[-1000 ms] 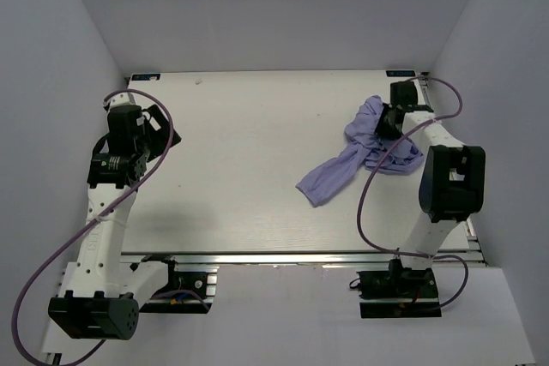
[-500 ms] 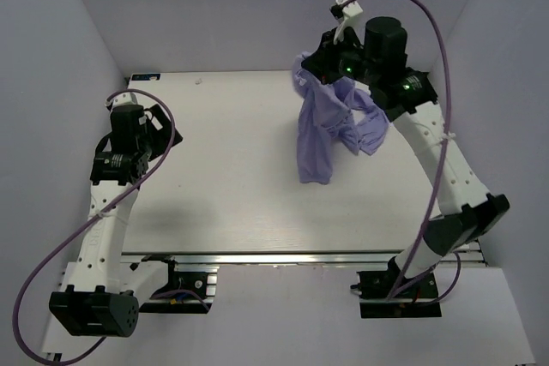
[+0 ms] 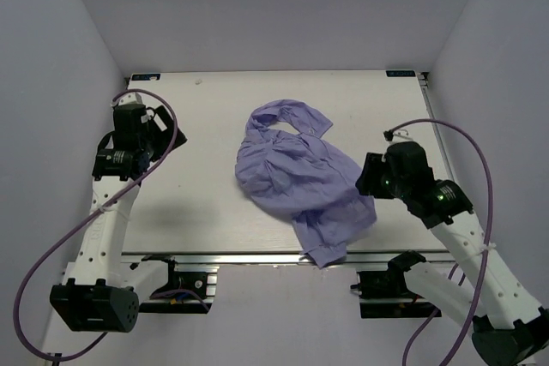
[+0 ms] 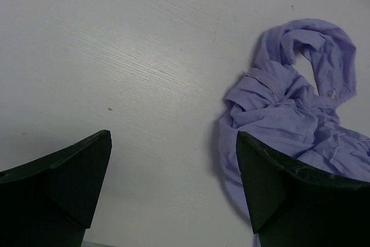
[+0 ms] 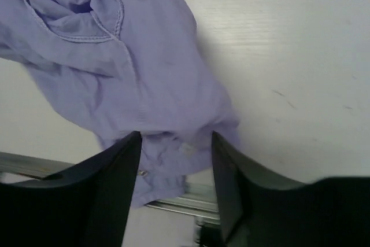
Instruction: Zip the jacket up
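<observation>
The cloth bunches up at the far sleeve's base (image 3: pixel 251 129) (image 4: pixel 261 78), below my left gripper and to its right in the top view, so I will move my left gripper over and down.
The lavender jacket (image 3: pixel 300 173) lies crumpled and spread over the middle of the table, a sleeve towards the back. Its lower corner hangs over the near edge. My right gripper (image 3: pixel 364 176) hovers at the jacket's right side, open. In the right wrist view the jacket's hem (image 5: pixel 133 73) lies below and between the spread fingers of the right gripper (image 5: pixel 176 137), and nothing is pinched. My left gripper (image 3: pixel 159 124) stands open at the table's left, apart from the jacket. The left wrist view shows the jacket (image 4: pixel 289 102) off to the right of the left gripper (image 4: pixel 173 137).
The aluminium rail (image 3: pixel 257 256) runs along the table's near edge and shows under the jacket's corner in the right wrist view (image 5: pixel 179 203). White walls enclose the table at left, back and right. Purple cables loop off both arms.
The right gripper carried the jacket up off the back right, swung it over, and opened. The jacket now lies spread mid-table. The right arm has moved to the near right. The left arm barely moved.
</observation>
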